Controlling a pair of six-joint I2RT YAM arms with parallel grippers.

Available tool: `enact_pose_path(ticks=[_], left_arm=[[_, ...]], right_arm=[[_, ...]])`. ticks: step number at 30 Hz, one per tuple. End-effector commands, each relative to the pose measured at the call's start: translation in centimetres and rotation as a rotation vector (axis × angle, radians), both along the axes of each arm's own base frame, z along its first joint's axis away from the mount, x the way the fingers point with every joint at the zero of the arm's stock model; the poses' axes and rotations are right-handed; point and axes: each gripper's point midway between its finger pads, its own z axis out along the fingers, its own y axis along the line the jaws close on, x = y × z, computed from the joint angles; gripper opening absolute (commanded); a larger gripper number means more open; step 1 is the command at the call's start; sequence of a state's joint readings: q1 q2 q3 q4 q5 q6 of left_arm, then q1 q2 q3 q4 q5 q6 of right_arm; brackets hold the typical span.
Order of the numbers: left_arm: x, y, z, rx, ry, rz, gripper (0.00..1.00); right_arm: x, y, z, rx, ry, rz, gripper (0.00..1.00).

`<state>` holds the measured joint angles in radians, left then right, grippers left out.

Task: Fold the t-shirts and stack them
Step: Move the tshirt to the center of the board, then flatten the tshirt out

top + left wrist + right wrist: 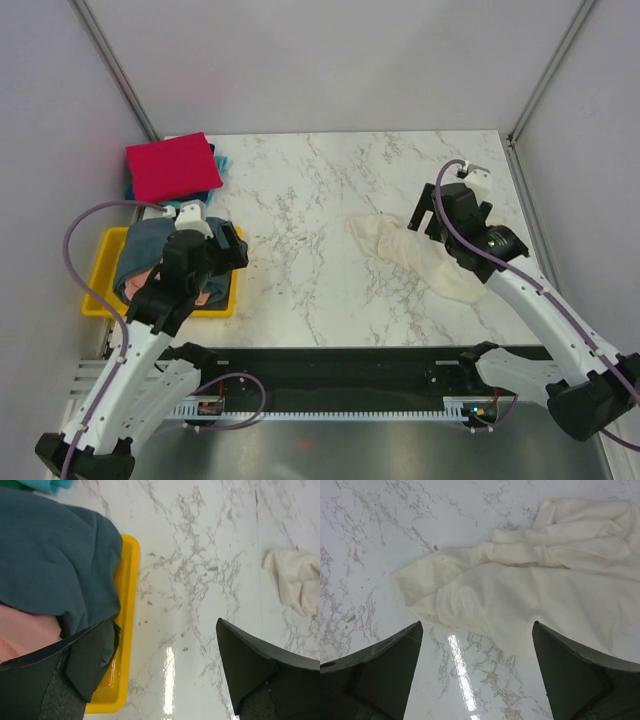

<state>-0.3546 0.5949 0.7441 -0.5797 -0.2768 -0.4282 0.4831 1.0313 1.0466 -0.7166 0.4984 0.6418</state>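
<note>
I will next move my left gripper from the tray's rim (127, 605) down onto the corner of the cream shirt on the tray side, because that corner sticks out uncovered.
A cream-white t-shirt (410, 255) lies crumpled on the marble table, right of centre; it fills the upper right wrist view (530, 580). My right gripper (425, 213) hovers open over its far edge, empty (477, 655). A folded red t-shirt (172, 167) lies on a teal one (221, 160) at the back left. A slate grey-blue t-shirt (145, 245) and a salmon pink one (140, 283) lie heaped in the yellow tray (100, 300). My left gripper (234, 248) is open and empty (167, 665) by the tray's right rim (127, 605), beside the slate shirt (50, 560).
Grey walls close in the table on the left, back and right. The black base rail (340, 365) runs along the near edge. In the left wrist view the pink shirt (25, 635) shows under the slate one, and the cream shirt (295, 580) lies far right.
</note>
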Motion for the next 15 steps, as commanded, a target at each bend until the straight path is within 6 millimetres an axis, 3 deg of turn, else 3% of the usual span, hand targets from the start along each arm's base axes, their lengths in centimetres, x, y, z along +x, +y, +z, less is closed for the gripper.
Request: enact_pose_path(ticks=[1,2,4,5,6,8,10,12,13,14,15], left_arm=[[1.4,-2.5,0.6,-0.042,0.039,-0.094,0.96],[1.8,-4.0,0.0,-0.069,0.075,-0.146,0.96],[3.7,-6.1,-1.6,-0.102,0.139,-0.182,0.95],[4.2,-7.5,-1.7,-0.111,0.146,-0.217,0.95],[5.3,-8.5,-3.6,-0.101,0.202,-0.225,0.95],[6.8,-11.2,-3.0,-0.132,0.188,-0.265,0.95],[8.8,-13.8,-5.0,-0.161,0.238,-0.289,0.95],[10.5,-16.5,-5.3,-0.192,0.250,-0.313,0.95],[11.3,-17.6,-8.3,-0.176,0.321,-0.310,0.95],[12.4,-19.6,-7.3,-0.205,0.302,-0.350,0.95],[13.1,-20.6,-7.7,-0.221,0.315,-0.354,0.94]], right_arm=[[2.7,1.0,0.0,-0.012,0.015,0.028,0.98],[3.6,0.6,-1.6,-0.019,0.062,0.017,0.98],[4.8,0.8,-2.9,0.018,0.094,0.034,0.98],[5.5,-0.3,-4.2,0.024,0.127,0.006,0.98],[6.0,-0.4,-4.5,0.042,0.127,0.004,0.98],[6.2,-1.0,-5.5,0.071,0.142,0.001,0.98],[6.2,-1.6,-5.6,0.074,0.138,-0.010,0.98],[5.8,-2.9,-6.1,0.071,0.144,-0.042,0.98],[5.7,-3.5,-6.2,0.070,0.141,-0.059,0.98],[5.4,-4.7,-6.1,0.073,0.130,-0.089,0.98],[5.2,-5.3,-6.0,0.075,0.126,-0.103,0.98]])
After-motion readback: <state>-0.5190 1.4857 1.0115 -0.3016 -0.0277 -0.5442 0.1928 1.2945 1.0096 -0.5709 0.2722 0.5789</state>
